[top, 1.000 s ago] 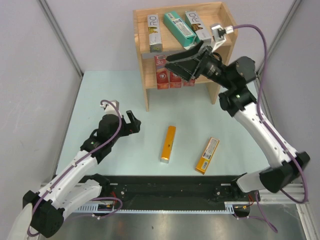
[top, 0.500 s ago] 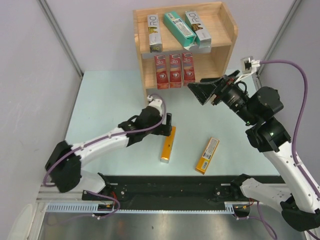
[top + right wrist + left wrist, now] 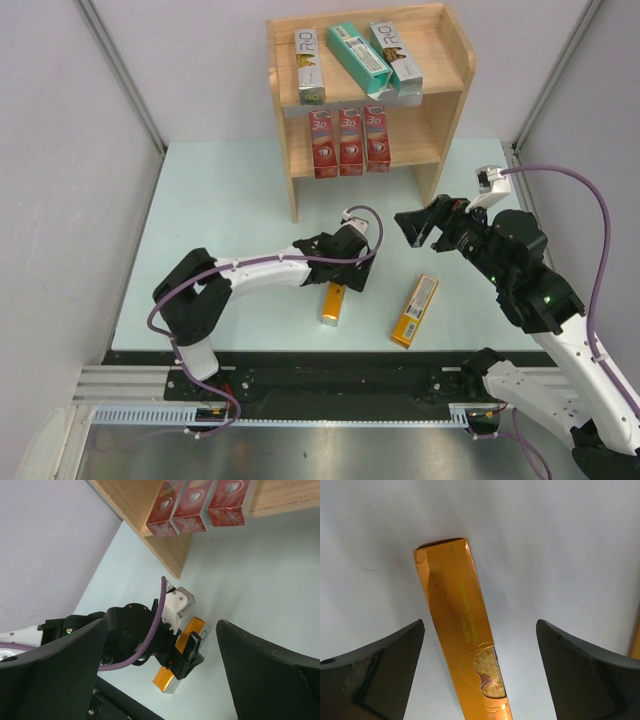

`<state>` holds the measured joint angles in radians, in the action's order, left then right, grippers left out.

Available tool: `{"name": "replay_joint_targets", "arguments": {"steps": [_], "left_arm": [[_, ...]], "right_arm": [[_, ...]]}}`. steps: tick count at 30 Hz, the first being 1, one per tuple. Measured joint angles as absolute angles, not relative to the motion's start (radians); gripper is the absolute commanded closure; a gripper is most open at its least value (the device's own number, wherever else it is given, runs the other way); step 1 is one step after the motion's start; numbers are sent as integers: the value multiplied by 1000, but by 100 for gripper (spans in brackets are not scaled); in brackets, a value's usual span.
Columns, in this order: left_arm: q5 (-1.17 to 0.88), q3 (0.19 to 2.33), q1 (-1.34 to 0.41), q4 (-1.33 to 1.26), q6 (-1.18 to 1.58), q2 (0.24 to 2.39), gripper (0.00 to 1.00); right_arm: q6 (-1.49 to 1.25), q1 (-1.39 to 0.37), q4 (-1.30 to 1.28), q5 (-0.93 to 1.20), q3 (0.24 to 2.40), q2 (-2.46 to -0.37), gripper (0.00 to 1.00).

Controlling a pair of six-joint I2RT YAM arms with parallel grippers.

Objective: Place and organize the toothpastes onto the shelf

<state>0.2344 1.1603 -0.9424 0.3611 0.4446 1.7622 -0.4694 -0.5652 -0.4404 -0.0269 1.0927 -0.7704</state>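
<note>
The left gripper should next lower its open fingers along both long sides of the orange carton's lettered part (image 3: 463,625) and close, as it lies below, lengthwise between them.
An orange carton (image 3: 331,303) lies on the table, its far end under my left gripper (image 3: 353,273). In the left wrist view the carton (image 3: 462,630) lies lengthwise between the open fingers of my left gripper (image 3: 480,625), which touch nothing. A second orange carton (image 3: 415,310) lies to its right. The wooden shelf (image 3: 455,90) holds a silver carton (image 3: 310,67), a teal one (image 3: 358,58) and another silver one (image 3: 395,52) on top, and three red cartons (image 3: 346,140) below. My right gripper (image 3: 415,225) is open and empty, above the table in front of the shelf.
The right wrist view looks down on the left gripper (image 3: 192,650) over the orange carton (image 3: 165,679), with the red cartons (image 3: 197,502) and shelf side panel (image 3: 165,550) above. A black rail (image 3: 330,385) runs along the near table edge.
My left arm has swung right and set its open gripper over the left orange carton. My right arm has pulled back from the shelf and come down over the table.
</note>
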Motion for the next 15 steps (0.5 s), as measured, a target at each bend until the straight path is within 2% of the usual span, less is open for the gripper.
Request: {"name": "replay_joint_targets", "arguments": {"steps": [6, 9, 10, 13, 15], "left_arm": [[255, 1161, -942, 366, 445, 1774, 10], [256, 1162, -942, 365, 445, 1796, 22], [255, 1163, -942, 365, 446, 1805, 30], [254, 1166, -942, 362, 447, 1829, 40], [255, 1169, -942, 361, 444, 1837, 43]], "right_arm": [[-469, -564, -459, -27, 1045, -770, 4], [-469, -562, -460, -26, 1027, -772, 4], [-469, -562, -460, -26, 1024, -773, 4], [-469, -562, -459, -22, 1014, -774, 3], [-469, -562, -459, -19, 1009, -774, 4]]}}
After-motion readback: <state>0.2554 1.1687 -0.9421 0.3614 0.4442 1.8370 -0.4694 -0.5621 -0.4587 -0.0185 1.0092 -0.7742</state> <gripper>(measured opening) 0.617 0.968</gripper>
